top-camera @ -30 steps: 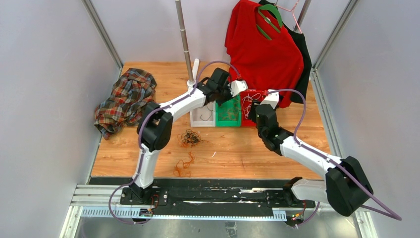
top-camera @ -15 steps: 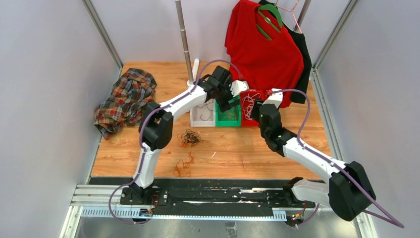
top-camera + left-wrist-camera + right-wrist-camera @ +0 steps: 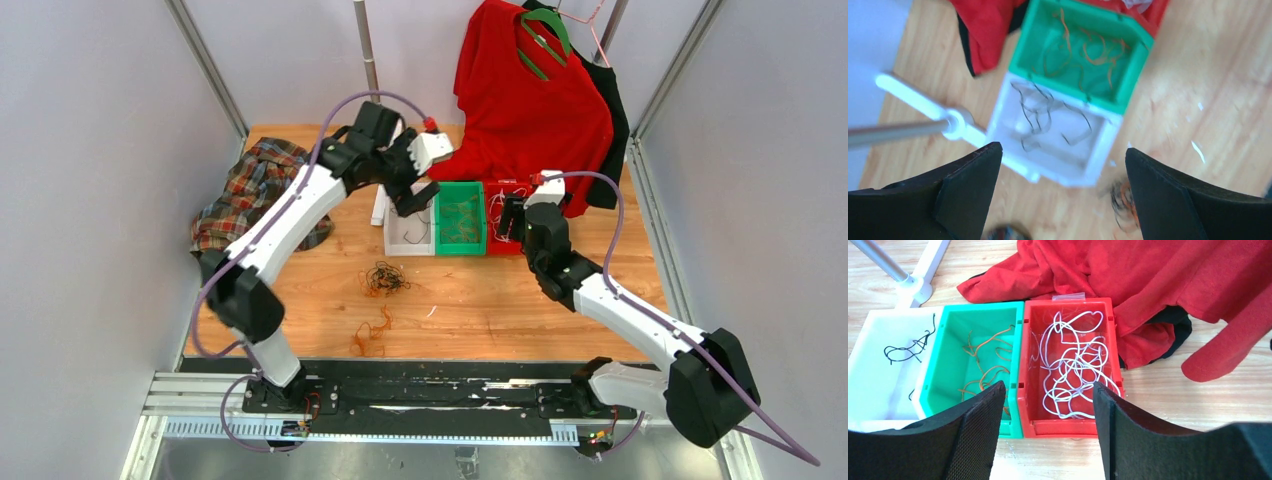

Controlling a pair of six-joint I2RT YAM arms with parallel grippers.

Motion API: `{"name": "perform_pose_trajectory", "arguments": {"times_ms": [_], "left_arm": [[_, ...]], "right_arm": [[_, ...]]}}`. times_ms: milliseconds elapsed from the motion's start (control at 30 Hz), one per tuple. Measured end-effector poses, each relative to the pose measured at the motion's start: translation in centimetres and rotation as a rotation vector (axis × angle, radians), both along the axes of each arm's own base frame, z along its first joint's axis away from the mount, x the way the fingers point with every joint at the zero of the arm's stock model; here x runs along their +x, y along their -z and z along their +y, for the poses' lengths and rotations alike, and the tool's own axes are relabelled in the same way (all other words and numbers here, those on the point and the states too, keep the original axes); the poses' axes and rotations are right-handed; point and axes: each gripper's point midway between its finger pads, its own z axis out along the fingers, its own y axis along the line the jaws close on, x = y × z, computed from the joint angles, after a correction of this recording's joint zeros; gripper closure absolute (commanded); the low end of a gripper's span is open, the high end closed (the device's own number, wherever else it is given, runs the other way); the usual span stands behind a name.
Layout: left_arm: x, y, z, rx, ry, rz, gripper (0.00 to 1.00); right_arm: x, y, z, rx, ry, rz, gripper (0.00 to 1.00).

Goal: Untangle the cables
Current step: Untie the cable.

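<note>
My left gripper comes back and down onto the bunch's strands to close next, since the orange bunch (image 3: 372,335) lies on the wood apart from the black-and-orange tangle.
Three bins stand in a row: a white bin (image 3: 868,390) with black cables (image 3: 1040,110), a green bin (image 3: 1015,355) with orange-brown cables (image 3: 1088,50), and a red bin (image 3: 1073,426) with white cables (image 3: 1073,365). A black-and-orange tangle (image 3: 384,278) lies on the wood in front of the bins. An orange bunch (image 3: 372,335) lies nearer the arms. My left gripper (image 3: 1063,150) hangs open and empty above the white bin's near side. My right gripper (image 3: 1048,385) is open and empty, above the red bin.
A plaid shirt (image 3: 255,200) is heaped at the left edge. A red shirt (image 3: 530,100) on a hanger drapes down behind the red bin, over a black garment (image 3: 1173,322). A metal pole (image 3: 366,40) on a white base (image 3: 913,97) rises behind the white bin.
My left gripper went from shut to wide open and swung up and left, from over the green bin towards the white one. The right gripper opened somewhat wider and edged towards the red bin.
</note>
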Motion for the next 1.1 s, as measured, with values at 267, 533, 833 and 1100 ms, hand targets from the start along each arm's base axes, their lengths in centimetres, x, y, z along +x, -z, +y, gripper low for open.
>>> {"name": "perform_pose_trajectory", "arguments": {"times_ms": [267,533,833,1100], "left_arm": [[-12.3,6.7,10.4,0.142,0.007,0.165,0.05],[-21.2,15.3,14.5,0.279,0.134,0.342,0.18],[-23.0,19.7,13.1,0.356,0.263,0.382,0.26],[-23.9,22.3,13.5,0.425,0.286,0.372,0.83]], "right_arm": [[-2.2,0.3,5.0,-0.043,-0.177,0.022,0.35],[-5.1,3.7,10.2,-0.108,-0.343,0.098,0.38],[-6.4,5.1,10.7,-0.091,-0.353,0.145,0.4],[-8.8,4.3,8.8,-0.083,-0.359,0.173,0.44]]}}
